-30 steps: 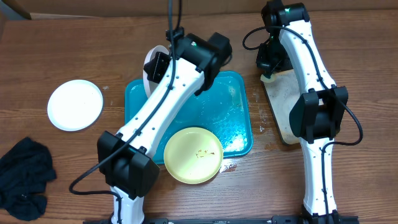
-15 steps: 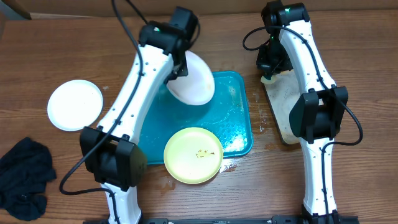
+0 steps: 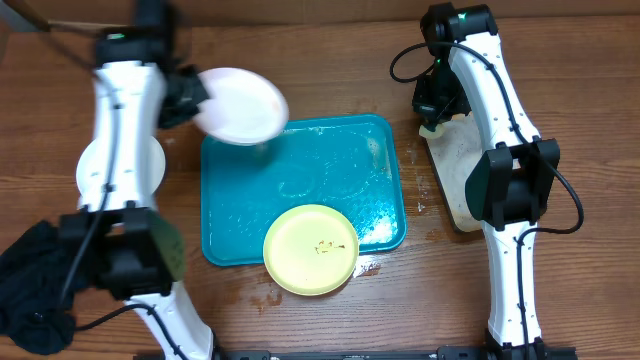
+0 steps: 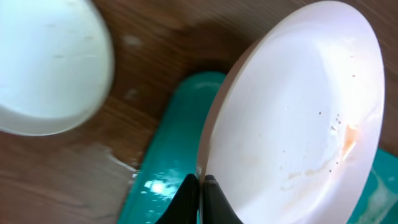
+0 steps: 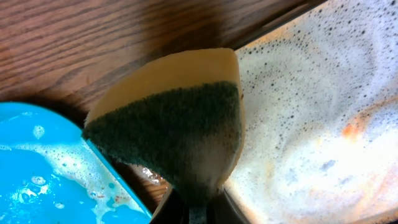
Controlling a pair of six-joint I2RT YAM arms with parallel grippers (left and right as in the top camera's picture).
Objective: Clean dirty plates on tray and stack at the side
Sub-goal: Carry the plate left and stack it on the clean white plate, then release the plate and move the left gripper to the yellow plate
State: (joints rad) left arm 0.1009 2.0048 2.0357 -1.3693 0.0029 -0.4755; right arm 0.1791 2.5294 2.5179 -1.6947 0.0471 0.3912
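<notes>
The robot should move its left gripper back and to the left in the overhead view, then down onto the other white plate [image 3: 122, 169] [image 4: 42, 61], as that plate lies beside the tray for stacking.
My left gripper [image 3: 195, 100] is shut on the rim of a white plate [image 3: 240, 105], which hangs in the air over the back-left corner of the turquoise tray [image 3: 300, 180]. In the left wrist view that plate [image 4: 298, 118] shows faint orange smears and dark specks, with the fingertips [image 4: 200, 186] pinched on its edge. Another white plate [image 3: 88, 170] lies on the table to the left, partly behind my left arm. A yellow-green plate [image 3: 311, 249] with a small smear rests on the tray's front edge. My right gripper [image 3: 437, 108] is shut on a green-and-yellow sponge [image 5: 174, 118].
A soapy, foam-covered tray [image 3: 462, 170] lies under my right arm, to the right of the turquoise tray. A dark cloth [image 3: 35, 290] sits crumpled at the table's front left. The turquoise tray's floor is wet and foamy.
My left arm has swung left with the white plate, from over the back of the tray to past its back-left corner. The right arm has not moved.
</notes>
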